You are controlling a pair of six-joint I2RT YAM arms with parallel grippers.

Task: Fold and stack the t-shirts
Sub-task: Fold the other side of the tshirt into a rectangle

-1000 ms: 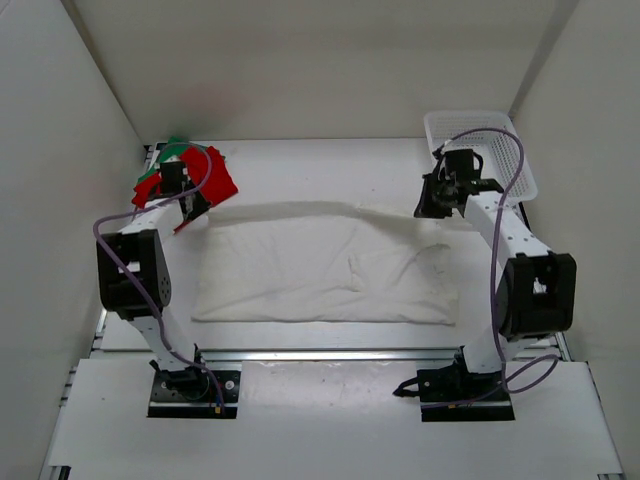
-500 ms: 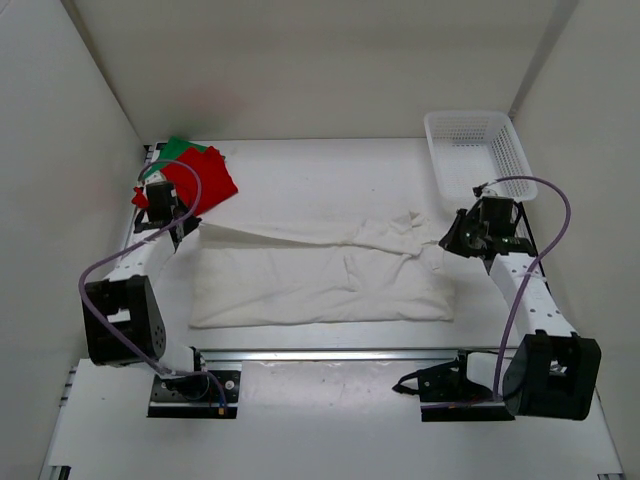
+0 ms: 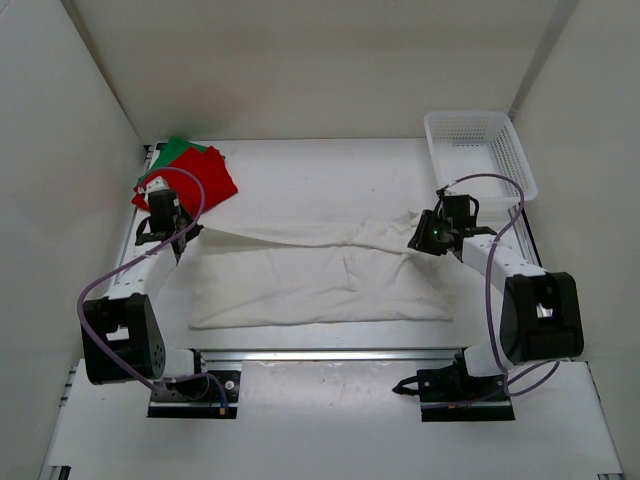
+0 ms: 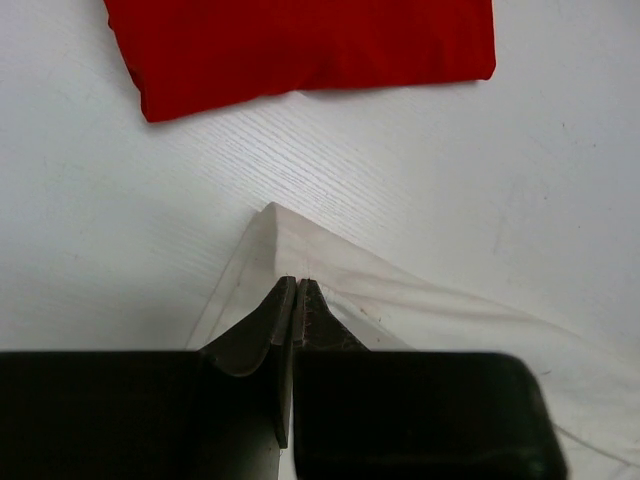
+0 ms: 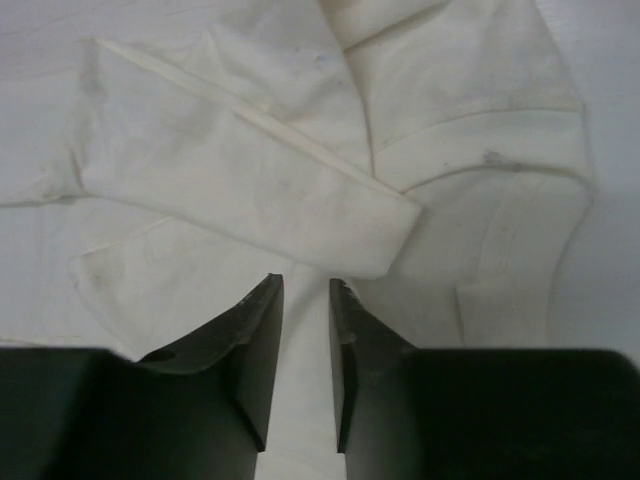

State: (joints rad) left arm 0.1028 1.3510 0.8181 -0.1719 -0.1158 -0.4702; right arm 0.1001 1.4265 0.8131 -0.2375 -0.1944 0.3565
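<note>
I will next move my left gripper down and back, to let go of the shirt's raised corner on the white t-shirt's lower layer (image 3: 212, 257) (image 4: 228, 308), which is below the gripper, nearer the base.
The white t-shirt (image 3: 320, 280) lies spread across the middle of the table, its far edge folded toward the front. My left gripper (image 3: 183, 235) (image 4: 297, 283) is shut on that shirt's far-left corner (image 4: 275, 225), which it holds a little off the table. My right gripper (image 3: 418, 241) (image 5: 306, 285) hovers open just above the shirt's crumpled right end (image 5: 300, 190), with nothing between its fingers. The red t-shirt (image 3: 197, 180) (image 4: 300, 45) lies folded at the back left, on top of the green t-shirt (image 3: 178, 150).
A white mesh basket (image 3: 480, 150) stands at the back right, behind the right arm. White walls close in the table on the left, right and back. The folded red shirt lies just beyond the left gripper.
Both grippers carried the white shirt's far edge toward the front. The right gripper then opened, dropping its end of the shirt. The left gripper keeps its corner.
</note>
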